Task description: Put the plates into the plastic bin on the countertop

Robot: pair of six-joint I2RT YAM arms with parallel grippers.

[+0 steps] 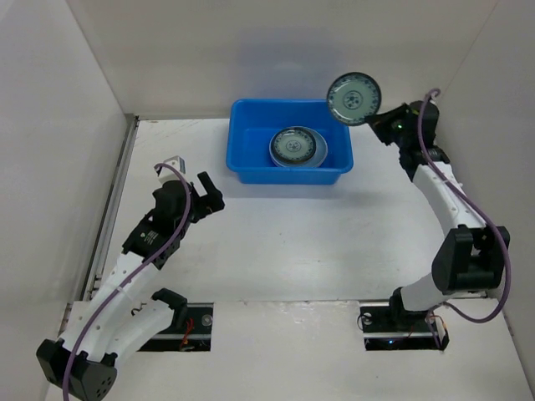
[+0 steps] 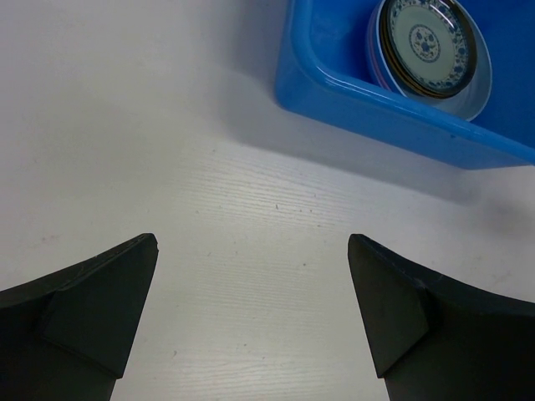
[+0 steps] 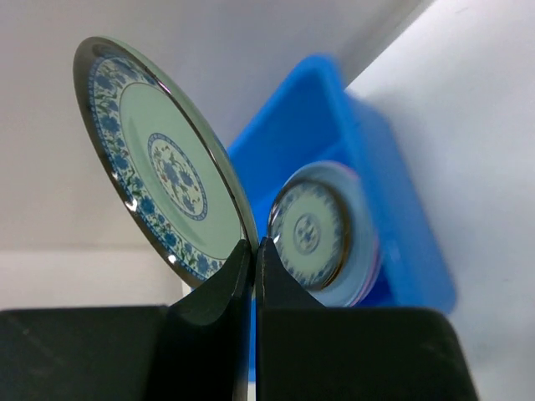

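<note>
The stack in the bin [image 1: 294, 145] [image 3: 309, 236] has a matching small teal plate on top, so my right gripper needs to lower the held plate onto that plate next.
The blue plastic bin [image 1: 251, 154] stands at the back middle of the white countertop [image 1: 318, 242]. A stack of plates [image 1: 295, 147] lies in it, a small teal patterned one on top; it also shows in the left wrist view [image 2: 428, 42] and the right wrist view [image 3: 313, 234]. My right gripper [image 1: 378, 123] is shut on the rim of another small teal patterned plate [image 1: 354, 98], held face up in the air just right of the bin; the right wrist view shows this plate [image 3: 159, 159] pinched between the fingers. My left gripper [image 1: 206, 194] is open and empty, left of the bin [image 2: 351, 83].
White walls [image 1: 58, 125] close in the countertop at the left, back and right. The two arm bases [image 1: 401, 322] sit at the near edge.
</note>
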